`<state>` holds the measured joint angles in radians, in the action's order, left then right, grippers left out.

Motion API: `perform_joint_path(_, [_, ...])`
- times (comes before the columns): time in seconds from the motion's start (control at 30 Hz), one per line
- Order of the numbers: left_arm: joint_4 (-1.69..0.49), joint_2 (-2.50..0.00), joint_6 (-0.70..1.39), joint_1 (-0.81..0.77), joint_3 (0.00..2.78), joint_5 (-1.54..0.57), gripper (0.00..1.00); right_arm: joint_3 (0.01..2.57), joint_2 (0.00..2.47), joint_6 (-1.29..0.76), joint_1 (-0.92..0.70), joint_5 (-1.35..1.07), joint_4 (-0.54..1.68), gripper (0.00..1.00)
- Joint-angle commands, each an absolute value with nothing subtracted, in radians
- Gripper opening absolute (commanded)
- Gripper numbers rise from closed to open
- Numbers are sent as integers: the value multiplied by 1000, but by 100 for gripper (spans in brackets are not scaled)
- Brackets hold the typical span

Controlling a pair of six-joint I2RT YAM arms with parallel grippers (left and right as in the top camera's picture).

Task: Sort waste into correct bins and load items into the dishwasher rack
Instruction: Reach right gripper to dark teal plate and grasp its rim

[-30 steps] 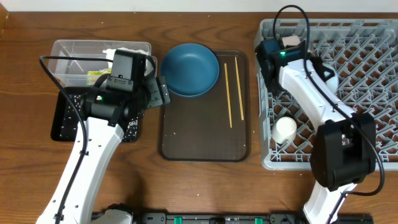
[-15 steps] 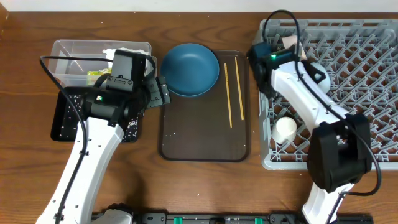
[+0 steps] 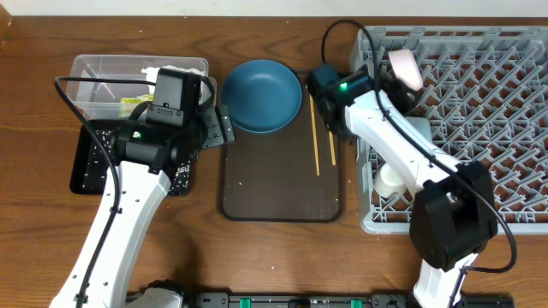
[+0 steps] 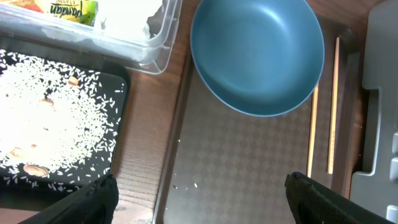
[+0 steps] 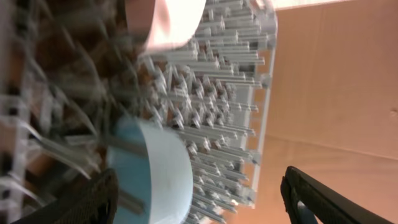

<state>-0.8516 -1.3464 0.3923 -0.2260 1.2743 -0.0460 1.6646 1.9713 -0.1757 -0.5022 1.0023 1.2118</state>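
Note:
Next I should move my right gripper left in the overhead view, turning it to face down, onto the plate's rim beside the chopsticks, since that part of the rim is nearest.
The dark blue plate [image 3: 261, 96] [image 4: 258, 53] lies at the back of the brown serving tray [image 3: 274, 184], with two chopsticks [image 3: 313, 141] [image 4: 313, 137] to its right. My left gripper [image 3: 216, 128] [image 4: 199, 208] hangs open and empty over the tray's left edge. My right gripper [image 3: 334, 115] [image 5: 199, 208] is open at the left rim of the grey rack [image 3: 497, 94] [image 5: 230, 93], holding nothing. In the rack, the light blue bowl [image 3: 417, 130] [image 5: 155, 174] stands on edge, with the cream bowl [image 3: 402, 67] [image 5: 165, 22] behind it and the white cup [image 3: 392, 180] in front.
The clear tub [image 3: 103, 73] [image 4: 155, 50] at the back left holds white tissue [image 3: 175, 70] [image 4: 127, 15] and a yellow-green wrapper [image 3: 133, 104] [image 4: 68, 9]. In front of it, the black tray [image 3: 86, 167] [image 4: 121, 93] carries rice scraps [image 4: 50, 124]. A few grains lie on the serving tray [image 4: 249, 168].
My right gripper has opened and drawn back left from inside the rack to its left rim. The light blue bowl stays on edge among the pegs. The left arm has not moved.

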Motion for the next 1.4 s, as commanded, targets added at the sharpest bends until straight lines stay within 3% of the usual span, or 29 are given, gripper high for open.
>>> perform_joint_path(0.0, [-852, -1347, 387, -224, 1279, -40, 88, 1783, 1967, -189, -484, 852, 1171, 80])
perform_joint_path(0.2, [-852, -1347, 387, -224, 1279, -40, 88, 1848, 1972, -231, -456, 177, 915, 78])
perform_joint_path(0.3, [-852, -1347, 387, -224, 1279, -40, 88, 1842, 2011, -313, -456, 16, 799, 73])
perform_joint_path(0.43, [-852, -1347, 387, -224, 1279, -40, 88, 1842, 2089, -406, -474, 54, 755, 60])
perform_joint_path(0.87, [-852, -1347, 387, -224, 1279, -40, 88, 1842, 2290, -538, -503, 25, 744, 56])
perform_joint_path(1.03, [-852, -1347, 387, -224, 1279, -40, 88, 1842, 2300, -538, -505, 25, 764, 37])
perform_joint_path(1.23, [-852, -1347, 387, -224, 1279, -40, 88, 1842, 2300, -517, -504, 25, 811, 4])
perform_joint_path(1.37, [-852, -1347, 387, -224, 1279, -40, 88, 1845, 2299, -489, -499, 25, 831, 1])
